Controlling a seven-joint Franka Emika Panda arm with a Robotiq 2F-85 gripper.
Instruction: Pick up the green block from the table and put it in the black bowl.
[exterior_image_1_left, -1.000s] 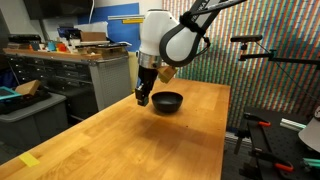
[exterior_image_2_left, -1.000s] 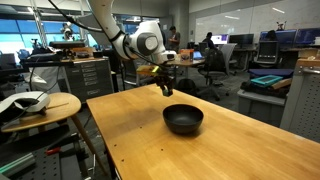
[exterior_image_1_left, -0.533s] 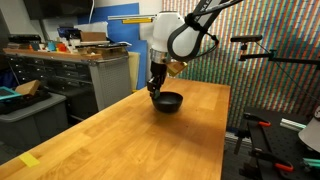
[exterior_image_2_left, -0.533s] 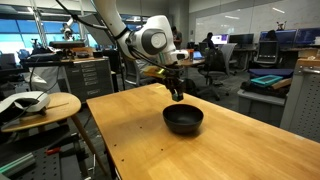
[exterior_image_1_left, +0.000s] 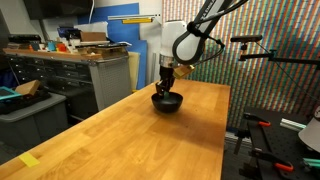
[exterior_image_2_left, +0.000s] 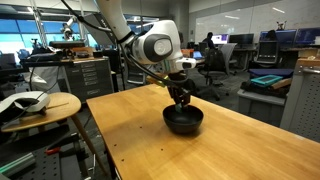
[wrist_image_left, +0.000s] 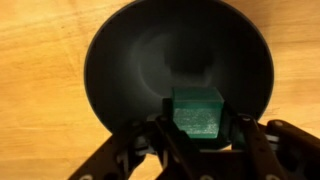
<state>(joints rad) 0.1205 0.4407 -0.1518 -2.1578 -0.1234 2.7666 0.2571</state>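
Note:
My gripper holds the green block above the black bowl's bottom (exterior_image_1_left: 167, 102) (wrist_image_left: 181, 66). It should lower the block a little toward the bottom next, then open its fingers there.
The black bowl (exterior_image_1_left: 167, 102) (exterior_image_2_left: 183, 121) sits on the wooden table (exterior_image_1_left: 120, 140) (exterior_image_2_left: 150, 140) in both exterior views. My gripper (exterior_image_1_left: 165, 91) (exterior_image_2_left: 181, 101) hangs straight over the bowl, just above its rim. In the wrist view the gripper (wrist_image_left: 197, 125) is shut on the green block (wrist_image_left: 197, 112), which sits between the fingers directly over the inside of the bowl (wrist_image_left: 140, 60). The block shows as a small green patch between the fingertips in the exterior views.
A grey metal workbench with drawers (exterior_image_1_left: 60, 70) stands beyond the table's far end. A round side table with a white object (exterior_image_2_left: 35, 103) stands beside the table. A stand with a black arm (exterior_image_1_left: 262, 55) is off the table's side.
My gripper has carried the green block sideways from beside the bowl to straight over it and has come lower toward the rim. The bowl has not moved.

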